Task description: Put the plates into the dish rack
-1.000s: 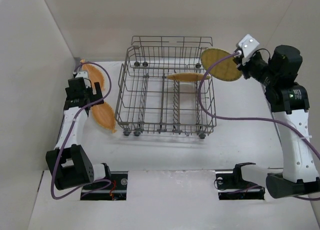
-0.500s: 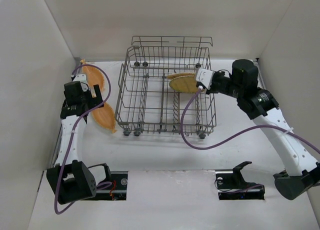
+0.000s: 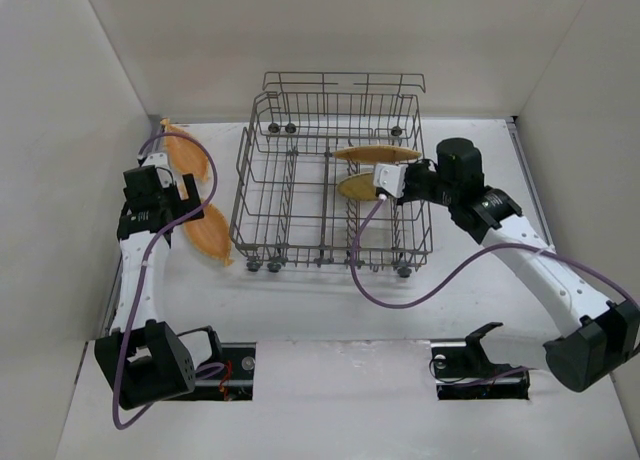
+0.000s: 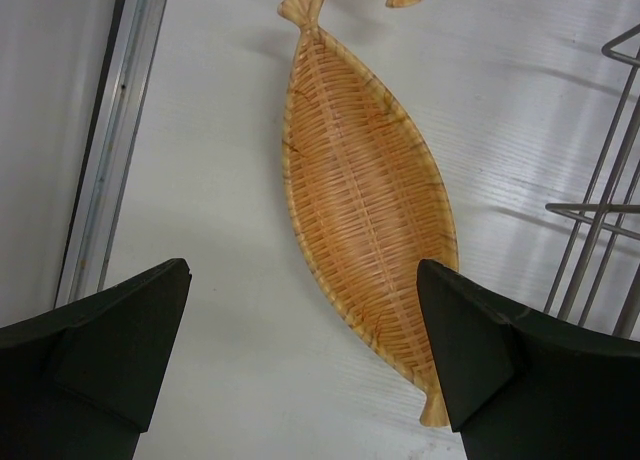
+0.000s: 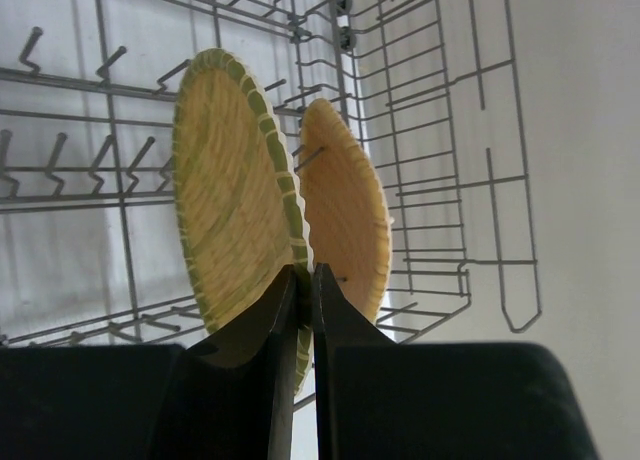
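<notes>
The woven plate hangs over the rack's wires, so I should next lower my right gripper, seat it between them beside the orange-tan plate and release the woven plate's rim.
The grey wire dish rack (image 3: 290, 195) stands mid-table. My right gripper (image 5: 303, 280) is shut on the rim of the round yellowish woven plate (image 5: 235, 195), holding it on edge over the rack's wires; it also shows in the top view (image 3: 358, 187). An orange-tan plate (image 3: 377, 153) stands on edge in the rack just behind it, also seen in the right wrist view (image 5: 345, 205). Two leaf-shaped plates lie on the table left of the rack (image 3: 188, 150) (image 3: 210, 233). My left gripper (image 4: 300, 365) is open above one leaf-shaped plate (image 4: 365, 190), with its near tip by the right finger.
White walls close in the table on the left, back and right. A metal rail (image 4: 115, 140) runs along the left table edge. Purple cables (image 3: 400, 290) hang from both arms. The rack's side wires (image 4: 600, 220) are right of the left gripper.
My right arm swung the round plate left and down from outside the rack's right corner to over the rack's wires, beside the standing plate. My left arm shifted slightly toward the front.
</notes>
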`<state>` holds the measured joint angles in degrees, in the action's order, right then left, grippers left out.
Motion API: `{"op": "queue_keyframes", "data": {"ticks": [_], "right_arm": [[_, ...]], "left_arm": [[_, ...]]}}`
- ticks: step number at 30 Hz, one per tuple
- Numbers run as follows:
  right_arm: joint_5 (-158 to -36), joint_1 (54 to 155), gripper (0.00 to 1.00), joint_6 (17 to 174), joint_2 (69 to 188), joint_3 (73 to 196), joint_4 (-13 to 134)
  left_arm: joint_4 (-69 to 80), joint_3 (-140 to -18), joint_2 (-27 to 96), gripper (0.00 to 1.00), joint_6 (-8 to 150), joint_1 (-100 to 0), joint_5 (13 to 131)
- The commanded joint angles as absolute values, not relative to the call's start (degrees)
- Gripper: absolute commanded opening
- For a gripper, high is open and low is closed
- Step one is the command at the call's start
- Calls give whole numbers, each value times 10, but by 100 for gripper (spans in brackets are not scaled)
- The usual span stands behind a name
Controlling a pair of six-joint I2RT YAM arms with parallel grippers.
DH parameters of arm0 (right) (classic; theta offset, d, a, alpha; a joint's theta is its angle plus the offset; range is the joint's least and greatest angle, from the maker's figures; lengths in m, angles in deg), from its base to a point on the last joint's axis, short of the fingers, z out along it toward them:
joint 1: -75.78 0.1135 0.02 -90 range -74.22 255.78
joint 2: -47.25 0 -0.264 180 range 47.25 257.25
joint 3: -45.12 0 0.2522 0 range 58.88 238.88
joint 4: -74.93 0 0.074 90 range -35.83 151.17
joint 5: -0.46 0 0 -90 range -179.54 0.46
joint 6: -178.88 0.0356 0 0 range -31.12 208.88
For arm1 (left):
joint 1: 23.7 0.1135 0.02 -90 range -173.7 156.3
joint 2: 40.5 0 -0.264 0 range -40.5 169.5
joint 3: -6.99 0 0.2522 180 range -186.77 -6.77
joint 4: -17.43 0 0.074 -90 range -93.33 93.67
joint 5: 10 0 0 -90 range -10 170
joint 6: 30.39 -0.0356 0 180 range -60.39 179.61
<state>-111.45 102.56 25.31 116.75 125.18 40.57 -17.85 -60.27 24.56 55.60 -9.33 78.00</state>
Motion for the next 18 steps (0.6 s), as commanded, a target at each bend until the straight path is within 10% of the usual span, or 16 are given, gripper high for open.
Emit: {"op": "queue_keyframes", "data": {"ticks": [1, 18], "right_arm": [[-1111, 1033, 0, 236, 1169, 1253, 511], [-1080, 1035, 0, 231, 1198, 1193, 529]], "left_arm": [[-184, -616, 237, 100, 561, -91, 774], [-172, -654, 287, 100, 554, -83, 773]]}}
